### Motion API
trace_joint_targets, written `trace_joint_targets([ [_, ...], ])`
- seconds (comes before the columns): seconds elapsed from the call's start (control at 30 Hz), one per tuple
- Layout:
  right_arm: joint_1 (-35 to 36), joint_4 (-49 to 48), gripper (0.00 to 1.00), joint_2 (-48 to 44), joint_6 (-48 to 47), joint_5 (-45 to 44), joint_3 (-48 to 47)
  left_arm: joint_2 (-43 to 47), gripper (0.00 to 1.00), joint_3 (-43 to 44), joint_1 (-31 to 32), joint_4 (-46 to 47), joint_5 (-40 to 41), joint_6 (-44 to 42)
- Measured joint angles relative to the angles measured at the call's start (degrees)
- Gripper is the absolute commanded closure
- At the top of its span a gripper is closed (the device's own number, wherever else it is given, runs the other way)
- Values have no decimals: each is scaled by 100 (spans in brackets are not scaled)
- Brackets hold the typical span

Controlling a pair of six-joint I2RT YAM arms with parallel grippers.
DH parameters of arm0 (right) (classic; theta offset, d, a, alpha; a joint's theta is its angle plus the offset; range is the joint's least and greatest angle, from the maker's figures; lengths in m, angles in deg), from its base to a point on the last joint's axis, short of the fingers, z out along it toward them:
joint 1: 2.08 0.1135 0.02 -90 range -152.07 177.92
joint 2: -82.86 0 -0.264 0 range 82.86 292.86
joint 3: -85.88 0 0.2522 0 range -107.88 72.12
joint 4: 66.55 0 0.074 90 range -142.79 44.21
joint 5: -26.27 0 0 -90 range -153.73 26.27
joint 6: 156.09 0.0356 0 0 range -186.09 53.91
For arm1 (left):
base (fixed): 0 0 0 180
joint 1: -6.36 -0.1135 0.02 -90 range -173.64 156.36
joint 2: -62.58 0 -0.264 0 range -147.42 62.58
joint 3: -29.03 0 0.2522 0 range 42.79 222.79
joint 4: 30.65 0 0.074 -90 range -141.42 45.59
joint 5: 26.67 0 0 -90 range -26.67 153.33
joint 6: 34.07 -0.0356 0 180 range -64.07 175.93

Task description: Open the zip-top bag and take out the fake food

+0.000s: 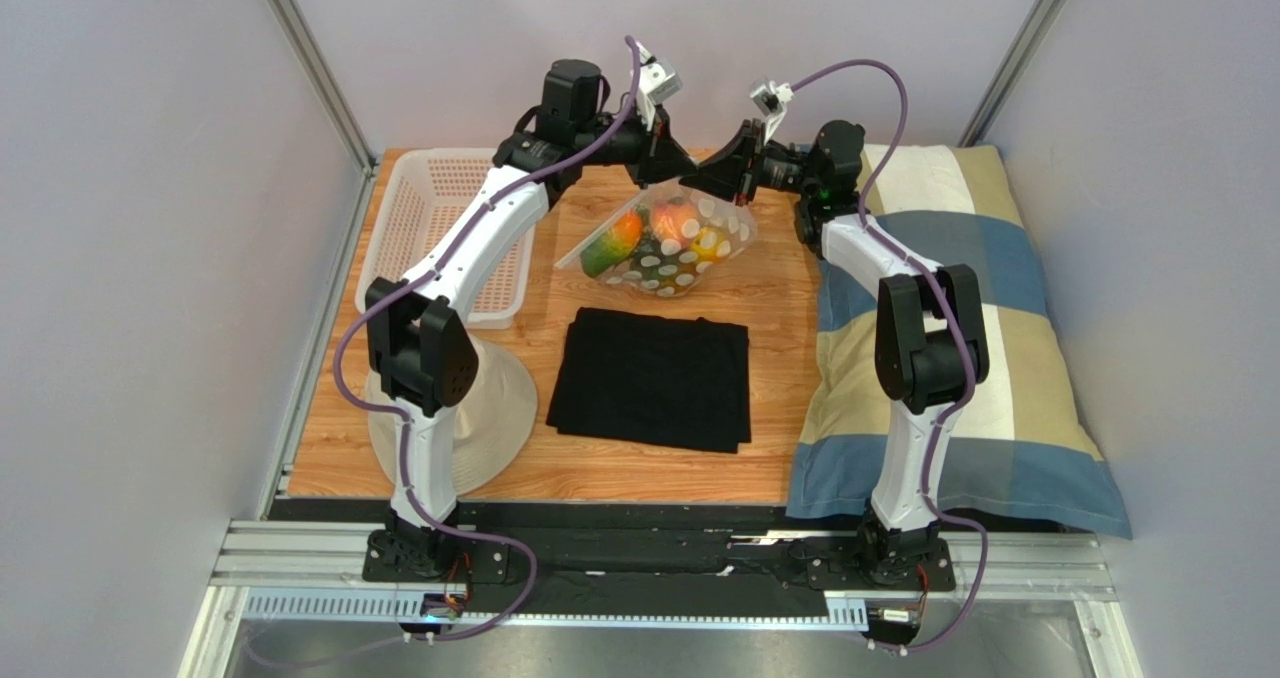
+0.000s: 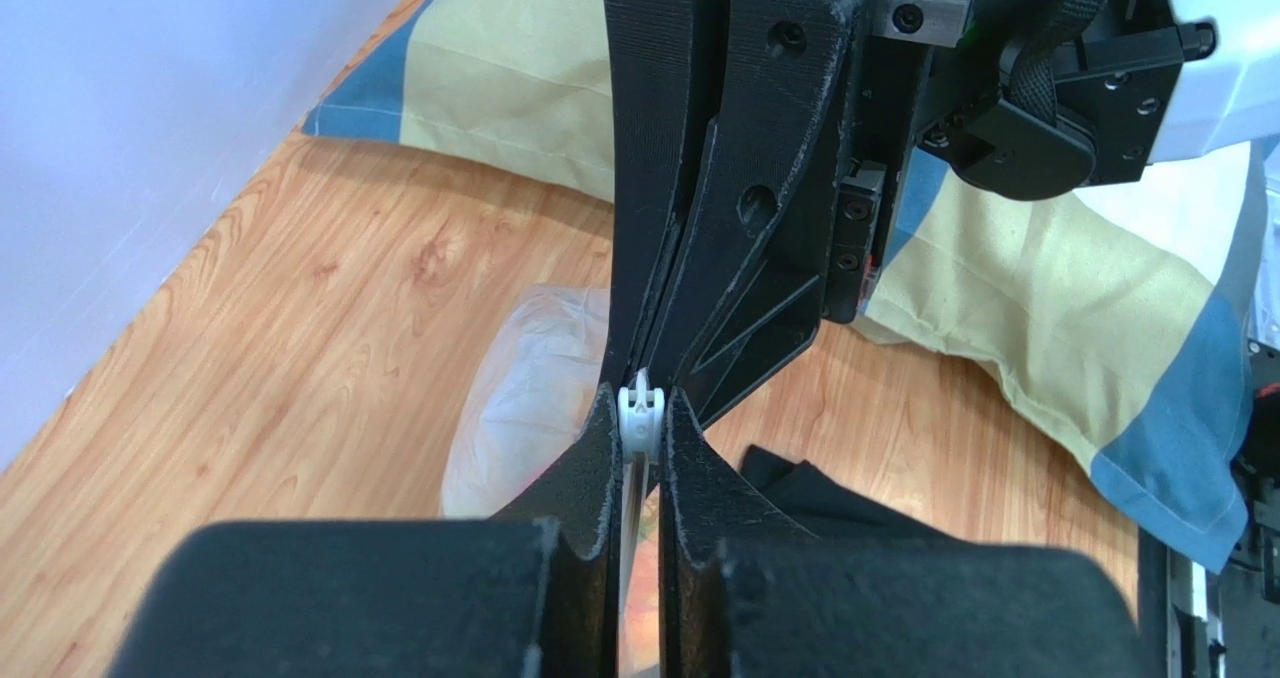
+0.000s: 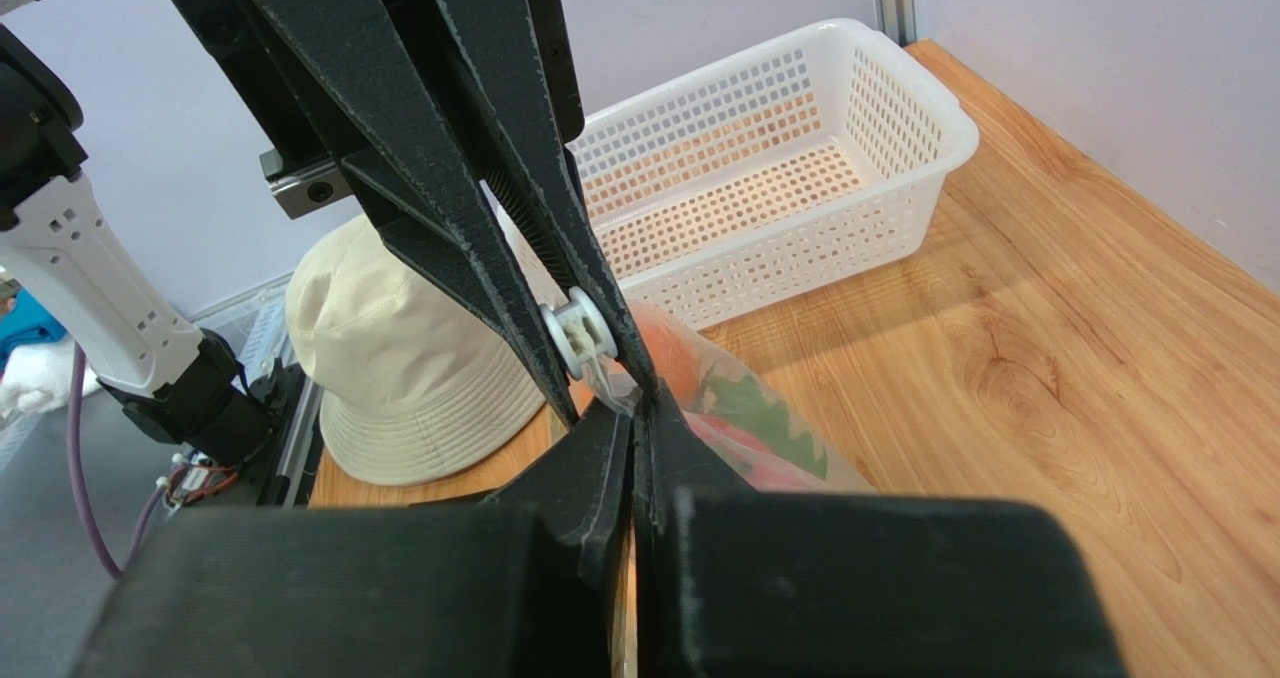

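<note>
The bag's top edge is held by my right gripper beside the slider (image 2: 642, 405), so my left gripper should move down and back along that edge toward the mango end.
The zip-top bag (image 1: 666, 255), clear with white dots, hangs lifted at the back of the table. It holds the fake food (image 1: 631, 234): an orange-green mango, a peach and yellow pieces. My left gripper (image 1: 670, 170) is shut on the bag's white zipper slider (image 2: 642, 405), seen between its tips in the left wrist view (image 2: 642, 435). My right gripper (image 1: 709, 179) faces it, shut on the bag's top edge just beside the slider (image 3: 577, 330); its tips meet in the right wrist view (image 3: 637, 408). The bag (image 3: 751, 426) bulges below them.
A white perforated basket (image 1: 439, 213) stands at the back left, with a cream hat (image 1: 504, 408) in front of it. A folded black cloth (image 1: 649, 378) lies at the table's middle. A plaid pillow (image 1: 962, 333) fills the right side.
</note>
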Motion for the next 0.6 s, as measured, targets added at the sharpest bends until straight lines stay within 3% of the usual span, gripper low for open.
trace_joint_targets([
  [0.2,-52,-407,100,127,549,-146,0,96,100,-131,-44,42,321,44],
  [0.4,-223,-1397,100,553,1633,-332,-33,772,100,-1576,-310,302,896,247],
  [0.6,-426,-1126,100,627,1552,-577,-37,1113,100,-2546,-431,459,1685,850],
])
